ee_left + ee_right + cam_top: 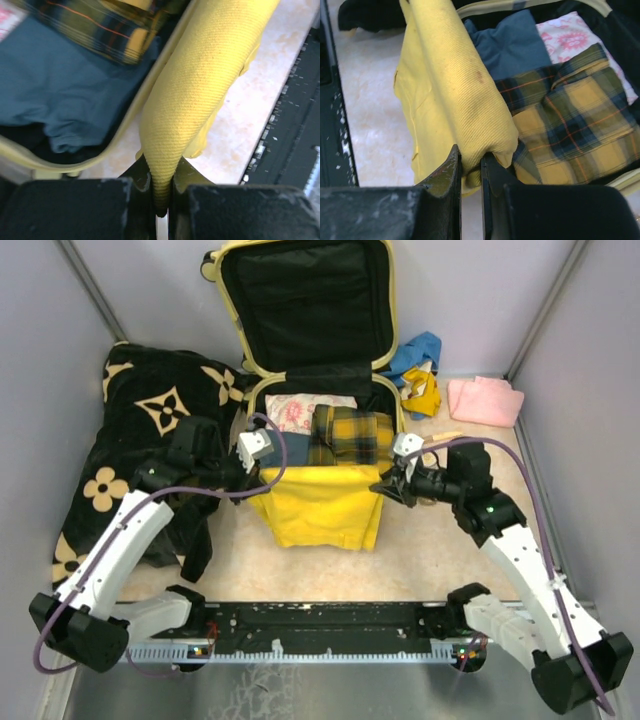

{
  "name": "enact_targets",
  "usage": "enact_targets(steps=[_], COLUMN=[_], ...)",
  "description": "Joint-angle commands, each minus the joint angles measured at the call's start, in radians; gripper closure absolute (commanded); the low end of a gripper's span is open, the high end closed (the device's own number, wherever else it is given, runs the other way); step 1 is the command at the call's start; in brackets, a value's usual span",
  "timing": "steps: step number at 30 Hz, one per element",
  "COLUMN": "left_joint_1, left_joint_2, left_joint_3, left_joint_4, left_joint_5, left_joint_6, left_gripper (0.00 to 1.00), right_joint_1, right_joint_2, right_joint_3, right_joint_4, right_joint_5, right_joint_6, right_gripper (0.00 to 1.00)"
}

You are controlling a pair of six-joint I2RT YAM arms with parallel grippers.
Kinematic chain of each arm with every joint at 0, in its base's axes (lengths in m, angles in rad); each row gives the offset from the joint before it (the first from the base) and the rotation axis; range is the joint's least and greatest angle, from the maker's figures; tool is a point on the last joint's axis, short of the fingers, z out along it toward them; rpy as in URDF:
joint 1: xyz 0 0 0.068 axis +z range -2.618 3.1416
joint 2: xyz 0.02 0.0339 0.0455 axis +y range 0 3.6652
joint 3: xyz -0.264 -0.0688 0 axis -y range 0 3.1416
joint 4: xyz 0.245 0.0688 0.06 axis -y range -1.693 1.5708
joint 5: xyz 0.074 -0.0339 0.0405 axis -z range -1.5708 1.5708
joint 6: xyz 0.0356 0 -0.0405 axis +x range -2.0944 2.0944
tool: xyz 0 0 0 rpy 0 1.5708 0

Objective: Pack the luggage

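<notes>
My right gripper should next carry the cloth's corner outward over the plaid garment's far end [347, 416] and let go of it, because the cloth hangs outside the luggage [232, 310].
The pale-yellow luggage [232, 310] stands open at the back, lid upright, black lining showing. Its lower half holds a plaid yellow garment [350, 435], a teal garment [60, 85] and a white-and-pink floral cloth [295, 410]. A yellow cloth [325, 502] hangs over the luggage's front rim. My left gripper [262, 468] is shut on its left top corner [161, 197]. My right gripper [385, 485] is shut on its right top corner [471, 172]. The cloth is stretched between them.
A black blanket with tan flowers [150, 430] lies at the left under the left arm. A blue cloth [418, 348], a yellow cloth [422, 390] and a folded pink cloth [484, 400] lie right of the luggage. Grey walls enclose the table.
</notes>
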Motion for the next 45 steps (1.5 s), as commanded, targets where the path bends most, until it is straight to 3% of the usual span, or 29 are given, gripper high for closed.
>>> enact_targets(steps=[1,16,29,37,38,40,41,45], left_joint_1=[0.08,0.217,0.23,0.23,0.23,0.231,0.231,0.233], left_joint_2=[0.064,0.545,0.746,0.808,0.814,0.825,0.829,0.795], left_joint_3=[0.126,0.466,0.554,0.57,0.572,0.589,0.606,0.672], left_joint_4=[0.037,0.268,0.425,0.417,0.414,0.391,0.372,0.333], left_joint_5=[-0.076,-0.171,-0.142,-0.115,-0.118,-0.11,-0.106,-0.149], left_joint_6=[0.103,0.122,0.031,0.008,0.004,-0.003,-0.007,-0.044], left_gripper=[0.99,0.99,1.0,1.0,1.0,0.98,0.92,0.5], right_joint_1=[0.0,0.001,-0.028,-0.06,-0.062,-0.063,-0.064,-0.077], right_joint_2=[0.092,0.551,0.854,0.927,0.934,0.947,0.95,0.921], right_joint_3=[0.115,0.285,0.436,0.458,0.465,0.488,0.505,0.578], right_joint_4=[0.227,0.479,0.571,0.535,0.525,0.498,0.479,0.377], right_joint_5=[0.163,0.384,0.409,0.384,0.377,0.374,0.372,0.369], right_joint_6=[0.126,0.16,0.084,0.038,0.037,0.039,0.045,0.087], right_gripper=[1.0,1.0,1.0,1.0,0.98,0.82,0.75,0.34])
